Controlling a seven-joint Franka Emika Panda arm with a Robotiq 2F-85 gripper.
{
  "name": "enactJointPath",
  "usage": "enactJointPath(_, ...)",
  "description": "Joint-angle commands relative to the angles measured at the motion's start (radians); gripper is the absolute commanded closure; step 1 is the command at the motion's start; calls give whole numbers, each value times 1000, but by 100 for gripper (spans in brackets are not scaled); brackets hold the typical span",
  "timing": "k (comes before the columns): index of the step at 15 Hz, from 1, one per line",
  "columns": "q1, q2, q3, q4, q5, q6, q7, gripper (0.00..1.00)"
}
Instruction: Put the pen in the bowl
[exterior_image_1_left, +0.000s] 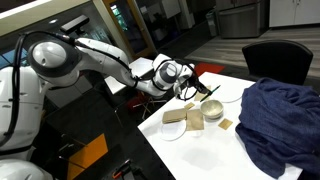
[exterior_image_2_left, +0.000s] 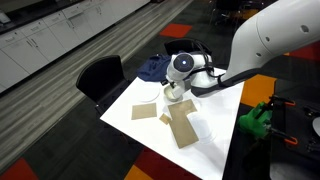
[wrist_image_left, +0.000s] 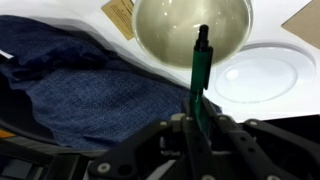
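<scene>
The robot's gripper should next move the pen down and toward the cream bowl (exterior_image_1_left: 212, 109), over the bowl's open inside, to let go of it, because the fingers are still short of the bowl's rim.
In the wrist view my gripper (wrist_image_left: 195, 118) is shut on the pen (wrist_image_left: 199, 62), a thin dark green-black stick that points up and away from the jaws. Its tip lies over the small round cream bowl (wrist_image_left: 160, 30), which sits at the top of that view. In an exterior view my gripper (exterior_image_1_left: 193, 88) hangs above the bowl (exterior_image_1_left: 212, 109) on the white table. In an exterior view the gripper (exterior_image_2_left: 176, 88) partly covers the bowl, which is still visible there.
A blue cloth (wrist_image_left: 80, 90) lies beside the bowl and shows in an exterior view (exterior_image_1_left: 280, 120). A flat white plate (wrist_image_left: 258, 75) sits next to the bowl. Tan square pieces (exterior_image_2_left: 180, 122) lie on the table (exterior_image_2_left: 215, 140). A black chair (exterior_image_2_left: 100, 75) stands at the table's edge.
</scene>
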Motion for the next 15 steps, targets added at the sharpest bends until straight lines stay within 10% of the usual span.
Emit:
enactJointPath(1, 10, 36, -31, 0, 20, 57, 28, 97)
enactJointPath(9, -5, 106, -24, 21, 110, 100, -6, 97)
enactJointPath(10, -8, 113, -20, 26, 120, 100, -11, 92)
enactJointPath(11, -9, 118, -19, 28, 130, 100, -12, 63)
enactJointPath(15, -1, 130, -24, 30, 152, 101, -12, 42)
